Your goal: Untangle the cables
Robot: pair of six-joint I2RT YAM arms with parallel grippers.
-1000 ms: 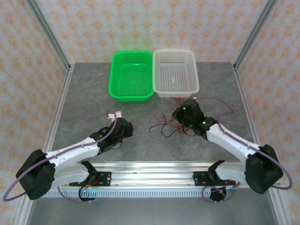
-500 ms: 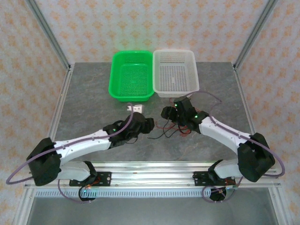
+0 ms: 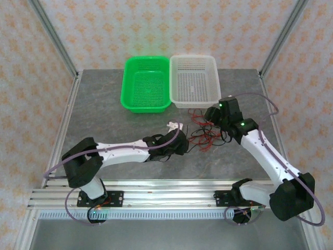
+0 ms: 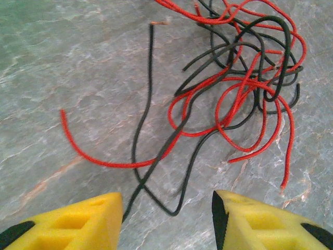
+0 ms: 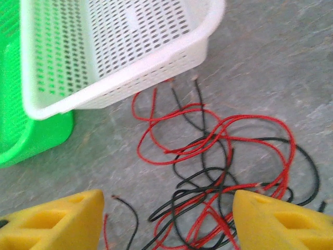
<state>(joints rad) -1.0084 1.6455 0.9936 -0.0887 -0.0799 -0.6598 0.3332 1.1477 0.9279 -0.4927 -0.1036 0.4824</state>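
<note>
My left gripper's fingers are above the part of the black cable beside the red one, which lies on their tangle side. I need to lower my left gripper toward the tangle, onto that part of the black cable.
The cables [image 3: 201,137] are thin red and black wires in a loose tangle on the grey table, just in front of the white basket. In the left wrist view the cables [image 4: 244,78] spread to the upper right, and one black loop reaches down between the yellow fingers [image 4: 78,224]. My left gripper [image 4: 166,219] is open over that loop, at the tangle's left side [image 3: 182,147]. My right gripper [image 5: 169,221] is open and hovers above the cables [image 5: 218,156], with nothing held. From above, the right gripper [image 3: 209,119] is at the tangle's far right side.
A green basket [image 3: 125,83] and a white basket [image 3: 217,83] stand side by side at the back of the table. The white basket [image 5: 125,80] and green basket [image 5: 36,138] lie close beyond the right gripper. Metal frame posts rise at the table's back corners.
My left arm has reached right across the table to the tangle. My right gripper has opened and drawn back toward the white basket. The wires have shifted slightly right.
</note>
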